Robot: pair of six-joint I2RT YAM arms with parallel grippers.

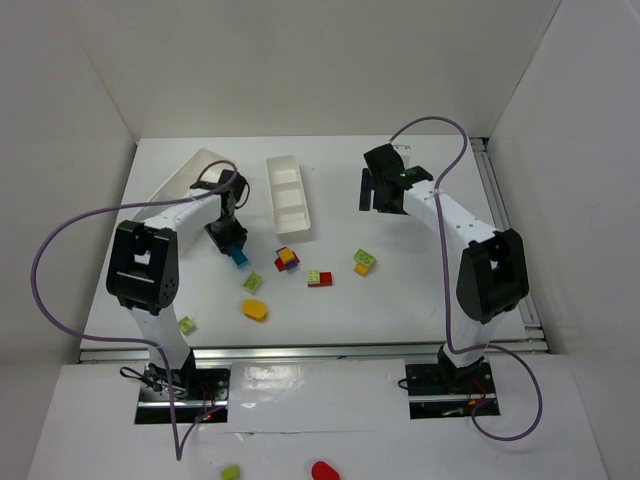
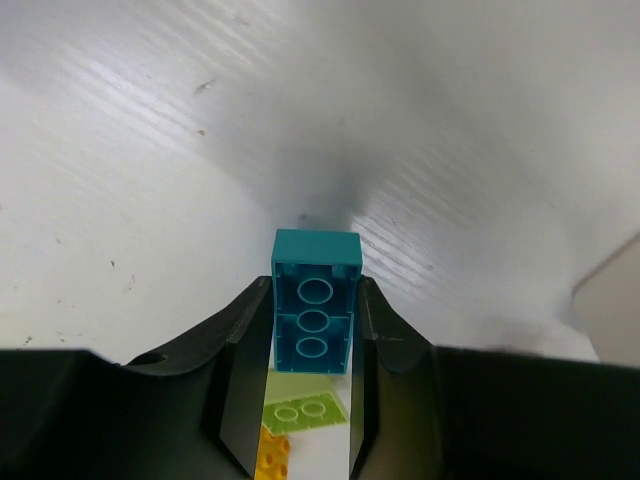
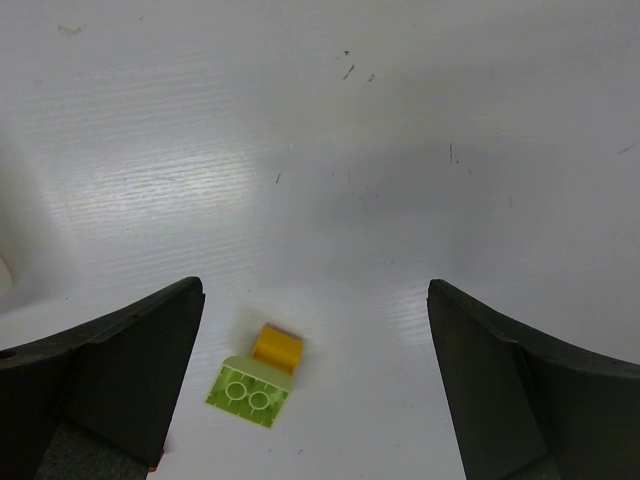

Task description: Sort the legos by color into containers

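Observation:
The wider tray's near end lies to the left in the top view, so my left gripper will next rise to clear the wider tray's rim, move that way and release.
My left gripper [image 1: 233, 246] is shut on a cyan lego [image 1: 241, 260], held just above the table; in the left wrist view the cyan lego [image 2: 316, 315] sits between my two fingers [image 2: 240, 380]. The narrow three-compartment tray [image 1: 288, 196] stands to its right, and the wider tray [image 1: 196, 166] lies behind the left arm, partly hidden. My right gripper [image 1: 378, 190] is open and empty, right of the narrow tray. Loose legos: a red-yellow-purple clump [image 1: 287, 259], a green-red pair [image 1: 320, 278], a green-yellow pair [image 1: 364, 262] [image 3: 255, 380], a green one [image 1: 252, 283] and a yellow one [image 1: 255, 309].
Another green lego [image 1: 187, 324] lies near the left arm's base. A green piece [image 1: 231, 472] and a red piece [image 1: 324, 470] lie on the near shelf in front of the table. White walls enclose the table on three sides. Purple cables loop beside both arms.

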